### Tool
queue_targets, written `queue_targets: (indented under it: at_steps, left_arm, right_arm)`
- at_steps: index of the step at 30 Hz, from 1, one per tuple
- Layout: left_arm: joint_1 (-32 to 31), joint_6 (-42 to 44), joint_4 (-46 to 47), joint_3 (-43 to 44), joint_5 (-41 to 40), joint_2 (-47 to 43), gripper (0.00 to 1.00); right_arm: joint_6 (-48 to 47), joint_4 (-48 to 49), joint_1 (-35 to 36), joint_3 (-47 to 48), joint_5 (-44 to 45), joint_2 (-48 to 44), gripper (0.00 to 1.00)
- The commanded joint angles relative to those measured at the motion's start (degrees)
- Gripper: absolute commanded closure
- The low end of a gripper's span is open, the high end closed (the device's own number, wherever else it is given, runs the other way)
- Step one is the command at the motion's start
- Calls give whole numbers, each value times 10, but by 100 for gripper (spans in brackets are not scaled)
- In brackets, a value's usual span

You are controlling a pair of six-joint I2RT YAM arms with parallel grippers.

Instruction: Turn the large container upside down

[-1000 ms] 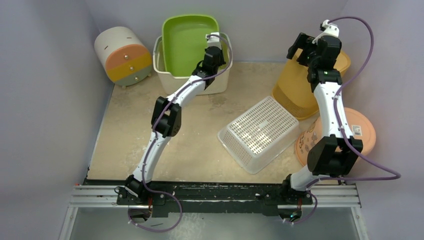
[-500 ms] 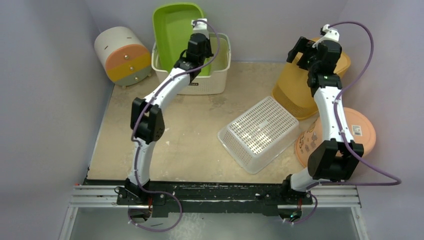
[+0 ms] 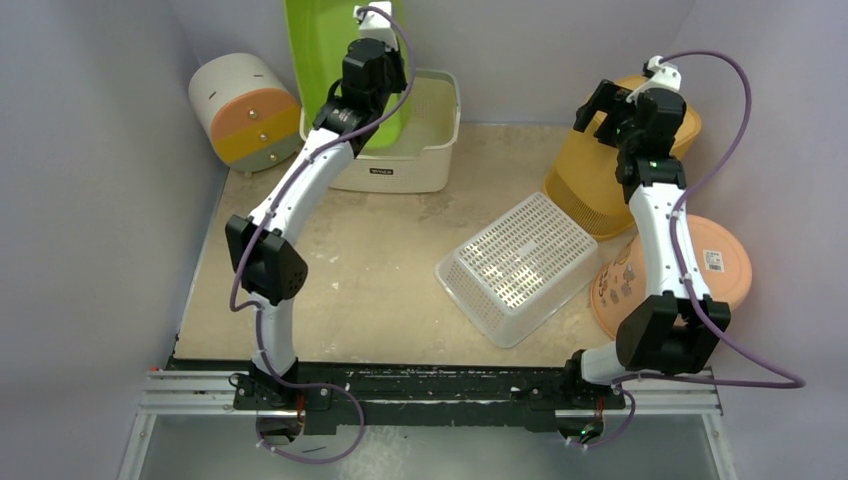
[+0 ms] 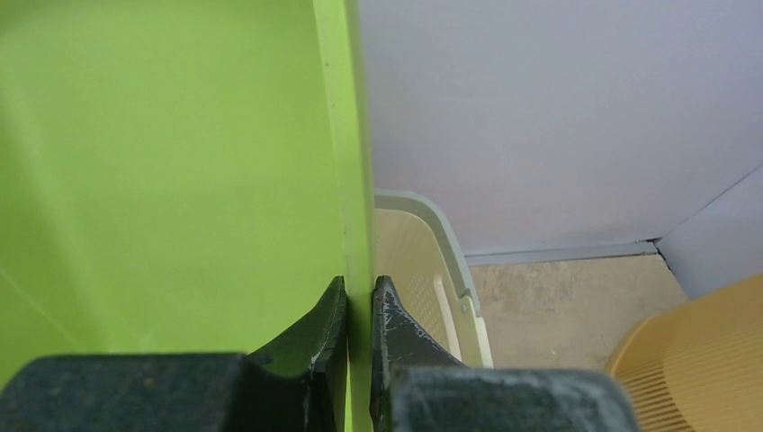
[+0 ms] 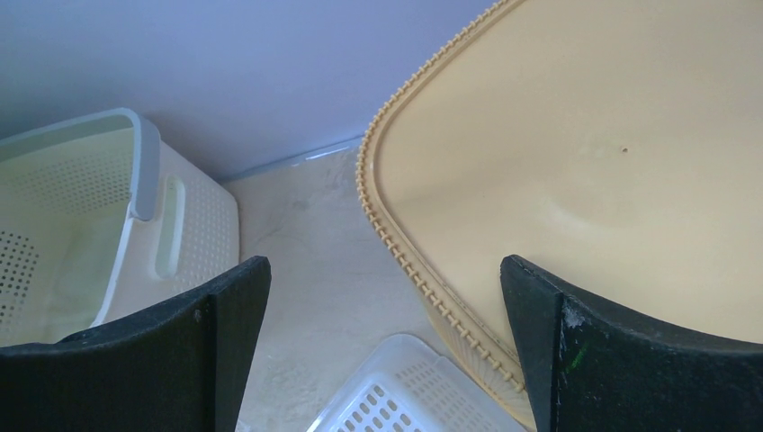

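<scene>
The bare tabletop is below my left gripper and back toward my base. So my left gripper will next pull back and down, turn the container over, and then let go of it.
My left gripper (image 3: 378,50) is shut on the right rim of a large lime-green container (image 3: 322,60). It holds the container nearly on edge above a cream perforated basket (image 3: 425,130) at the back wall. In the left wrist view the fingertips (image 4: 335,310) pinch the green rim (image 4: 355,180), with the cream basket (image 4: 432,261) behind. My right gripper (image 3: 600,105) is open and empty above the left edge of a yellow container (image 3: 590,175). In the right wrist view it (image 5: 385,297) spans the yellow rim (image 5: 585,135).
A clear white perforated basket (image 3: 520,265) lies upside down mid-table and shows in the right wrist view (image 5: 396,396). An orange round tub sits upside down at the right. A round cream-and-orange drawer drum (image 3: 245,110) stands back left. Walls close in on three sides.
My left gripper has risen and moved left, lifting the green container out of the cream basket and tipping it toward vertical. The right gripper has shifted only slightly.
</scene>
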Motion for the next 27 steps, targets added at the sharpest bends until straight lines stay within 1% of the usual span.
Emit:
queue_targets:
  at_steps: [1, 4, 8, 12, 15, 18, 20, 24, 27]
  left_arm:
    - [6, 20, -6, 50, 6, -97, 100]
    - [6, 15, -1, 31, 9, -152, 100]
    - [6, -16, 36, -23, 32, -221, 100]
    - [6, -61, 31, -33, 82, -259, 100]
    - [5, -110, 35, -61, 128, -297, 100]
    - [5, -159, 46, -118, 168, -343, 100]
    - [5, -190, 55, -172, 199, -373, 100]
    - [5, -245, 68, -260, 233, -435, 100]
    - [5, -300, 100, -328, 263, -478, 100]
  right_arm:
    - [12, 14, -4, -3, -18, -30, 0]
    - [17, 15, -4, -6, -23, -36, 0]
    - [18, 11, -4, -14, -21, -46, 0]
    - [16, 4, -4, -22, -10, -61, 0]
    - [16, -1, -4, -23, -3, -70, 0]
    - [18, -5, -3, -21, -7, -77, 0]
    - [21, -6, -4, -24, -9, -81, 1]
    - [27, -9, -4, -32, -16, -86, 1]
    - [32, -10, -4, -38, -21, -90, 1]
